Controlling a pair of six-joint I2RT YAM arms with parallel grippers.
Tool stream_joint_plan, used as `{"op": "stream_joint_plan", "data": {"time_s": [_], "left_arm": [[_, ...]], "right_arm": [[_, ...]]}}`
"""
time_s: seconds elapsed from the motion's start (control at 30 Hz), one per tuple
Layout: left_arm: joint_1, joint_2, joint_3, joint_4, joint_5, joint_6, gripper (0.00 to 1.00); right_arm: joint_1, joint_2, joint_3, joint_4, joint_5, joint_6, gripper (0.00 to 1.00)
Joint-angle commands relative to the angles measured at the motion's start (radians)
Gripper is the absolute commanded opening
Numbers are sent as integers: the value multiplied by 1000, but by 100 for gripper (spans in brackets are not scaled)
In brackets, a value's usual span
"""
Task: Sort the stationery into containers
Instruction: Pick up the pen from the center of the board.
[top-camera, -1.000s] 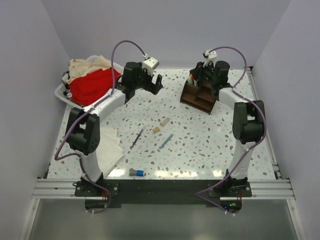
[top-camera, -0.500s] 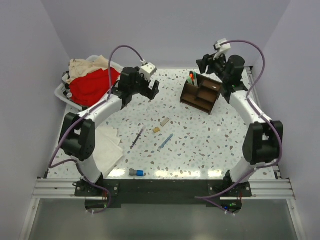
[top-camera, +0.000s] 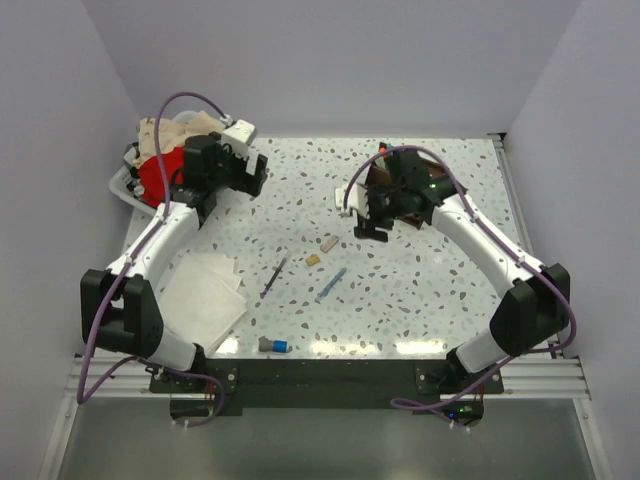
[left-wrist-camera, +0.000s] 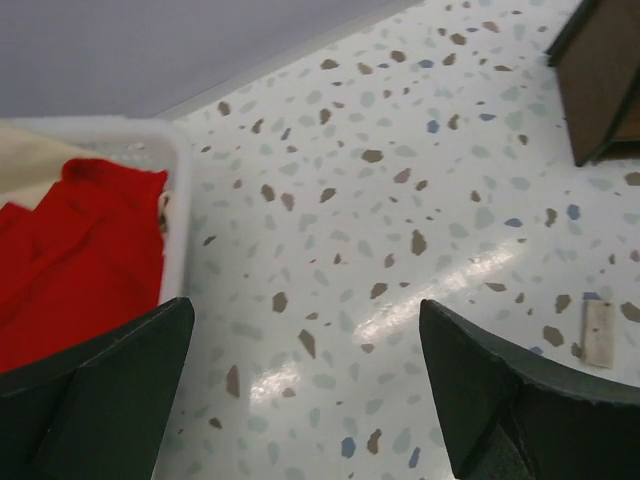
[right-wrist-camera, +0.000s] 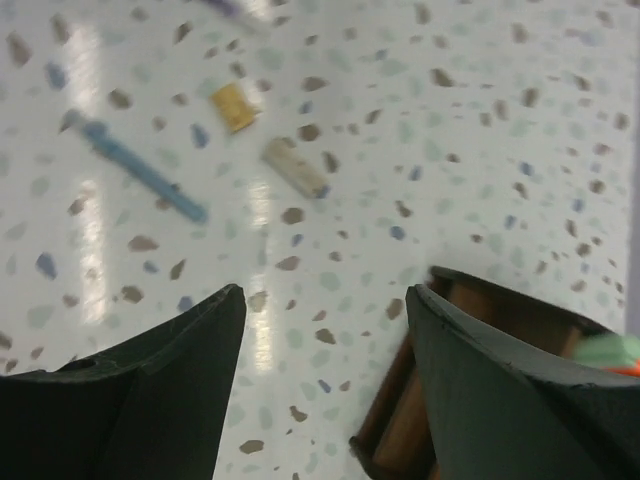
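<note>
The blue pen's body (top-camera: 335, 281) (right-wrist-camera: 152, 178) lies below my right gripper and nearer my base, so the gripper draws back and lowers onto it next.
On the speckled table lie two tan erasers (top-camera: 329, 243) (top-camera: 313, 260), a blue pen (top-camera: 331, 285), a dark slim pen (top-camera: 275, 275) and a grey-blue stub (top-camera: 273, 345). The dark brown organizer (top-camera: 374, 182) is mostly hidden under my right arm. My right gripper (top-camera: 365, 215) is open and empty just in front of it. The right wrist view shows the gripper (right-wrist-camera: 325, 290) over bare table, the organizer (right-wrist-camera: 470, 390) at its right finger, and the erasers (right-wrist-camera: 295, 168) (right-wrist-camera: 233, 106) and blue pen (right-wrist-camera: 140, 170) nearer my base. My left gripper (top-camera: 255, 175) (left-wrist-camera: 305, 310) is open and empty beside the basket.
A white basket (top-camera: 122, 188) with red clothes (top-camera: 160, 175) stands at the back left; its rim (left-wrist-camera: 178, 200) shows in the left wrist view. A white folded cloth (top-camera: 200, 290) lies at the front left. Grey walls close in the table.
My left arm has swung left, to beside the basket. My right arm has come from behind the organizer to its front, lowering toward the table middle. My left gripper stays open; my right one has opened wider.
</note>
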Motion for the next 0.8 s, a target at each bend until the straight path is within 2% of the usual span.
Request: {"op": "stream_joint_plan", "data": {"time_s": [0.0,0.17,0.3,0.47,0.77], "left_arm": [[86,-53,-33,-16,1,-43,100],[93,-121,-76,1,6,-38,100],[99,-172,-99,-8,4,-38,100],[106,-192,-115,-13,-5,-35,100],[108,-201,-132,-10,1,-49,100]], "right_arm": [[113,45,-29,-249,76,-384,71],[202,218,20,-289,96,-486,68],[254,282,-1,-210,124,-541,64],[302,363,37,-217,130,-543,55],[357,401,29,-125,131,-477,51]]}}
